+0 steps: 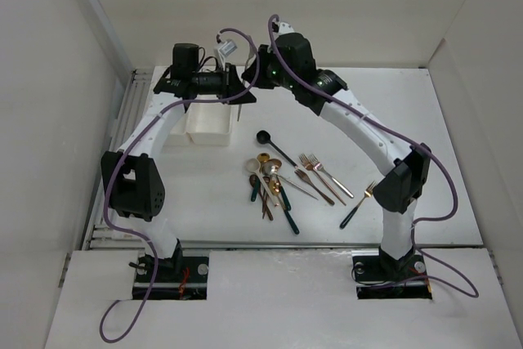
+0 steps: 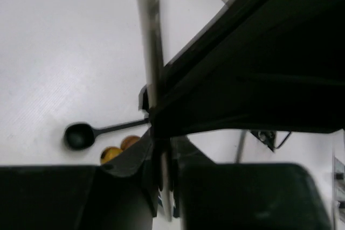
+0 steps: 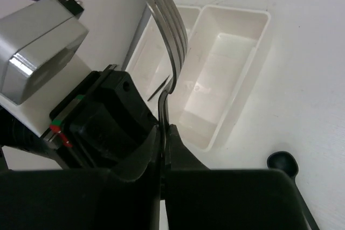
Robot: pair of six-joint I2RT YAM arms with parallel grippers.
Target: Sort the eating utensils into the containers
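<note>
My left gripper is not yet above the farther white bin, which lies to its left in the top view, so next I need to carry the fork left, lower it into that bin and let go.
A silver fork (image 1: 241, 110) hangs upright between the two grippers, just right of the two white bins (image 1: 208, 127). My left gripper (image 1: 237, 89) is shut on its slim handle (image 2: 146, 36); in the left wrist view the gripper (image 2: 161, 149) has the handle pinched between its fingers. My right gripper (image 1: 252, 78) is shut on the fork's neck; in the right wrist view the gripper (image 3: 164, 133) shows the tines (image 3: 167, 20) rising above it. The other utensils (image 1: 278, 181) lie in a loose heap at mid-table. The bins (image 3: 237, 12) stand side by side beyond the fork.
A black spoon (image 1: 263, 136) lies nearest the bins and also shows in both wrist views (image 2: 80, 134) (image 3: 283, 162). Copper forks (image 1: 315, 165) lie right of the heap. A gold fork with a dark handle (image 1: 359, 202) lies beside the right arm. White walls surround the table.
</note>
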